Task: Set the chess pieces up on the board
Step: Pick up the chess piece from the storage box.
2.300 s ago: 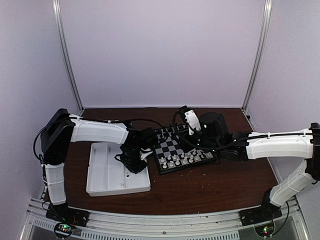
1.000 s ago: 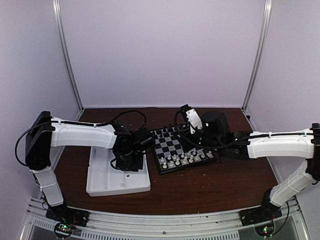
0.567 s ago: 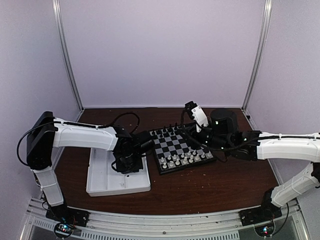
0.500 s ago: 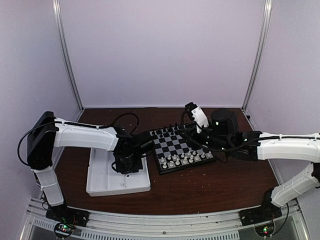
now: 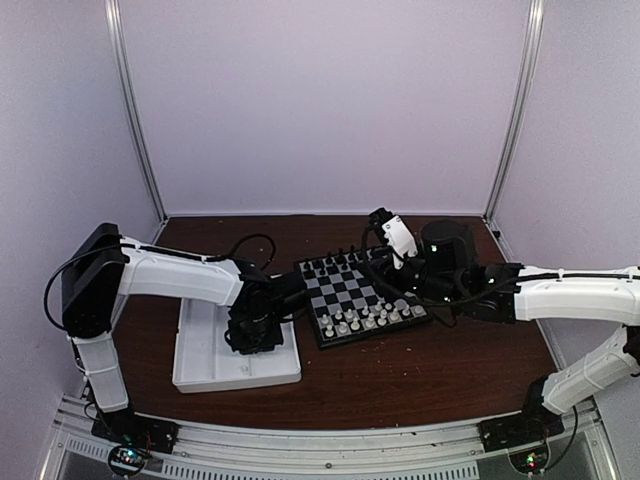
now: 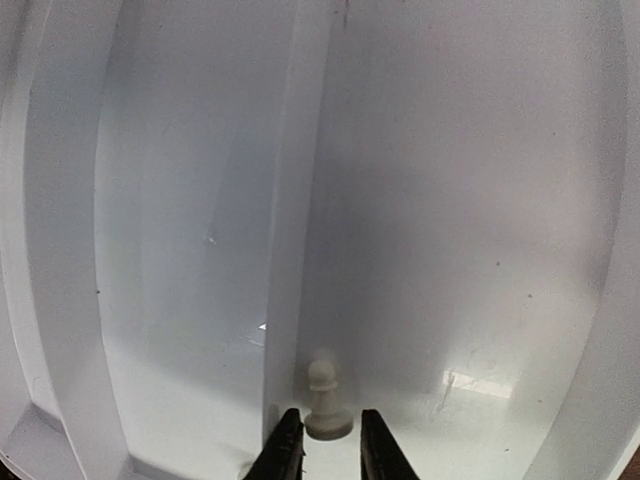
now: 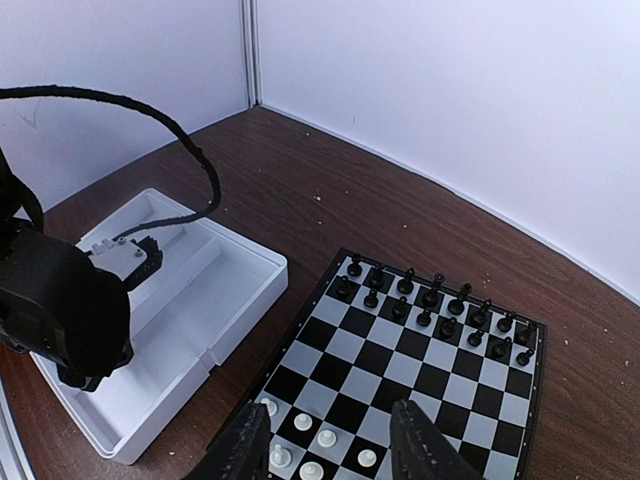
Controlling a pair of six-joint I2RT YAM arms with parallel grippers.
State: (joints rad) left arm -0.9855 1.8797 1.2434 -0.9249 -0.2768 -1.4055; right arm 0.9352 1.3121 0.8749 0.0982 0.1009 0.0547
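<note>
I next swing my right gripper left in the top view, across toward my left gripper, and close on the white pawn there.
The board (image 5: pixel 352 296) lies mid-table, with white chess pieces (image 5: pixel 366 320) along its near side and black ones (image 5: pixel 335 265) at the far side. One white pawn (image 6: pixel 322 398) lies on its side in the white tray (image 6: pixel 290 200), right beside its divider. My left gripper (image 6: pixel 329 442) is low inside the tray, narrowly open. Its fingertips (image 6: pixel 288 440) flank the pawn's base with small gaps. My right gripper (image 7: pixel 330 440) hovers open over the board (image 7: pixel 400 360), above the white rows (image 7: pixel 297 422), with nothing between its fingers.
The white compartmented tray (image 5: pixel 205 355) sits left of the board, its right wall close to the board's rim. Black chessmen (image 7: pixel 430 300) fill the board's two far rows. Brown tabletop surrounds both. Pale walls enclose the back and sides.
My left arm has slid toward the near part of the tray, bringing its fingers down to the pawn. My right gripper has drawn back to the right over the board and opened slightly.
</note>
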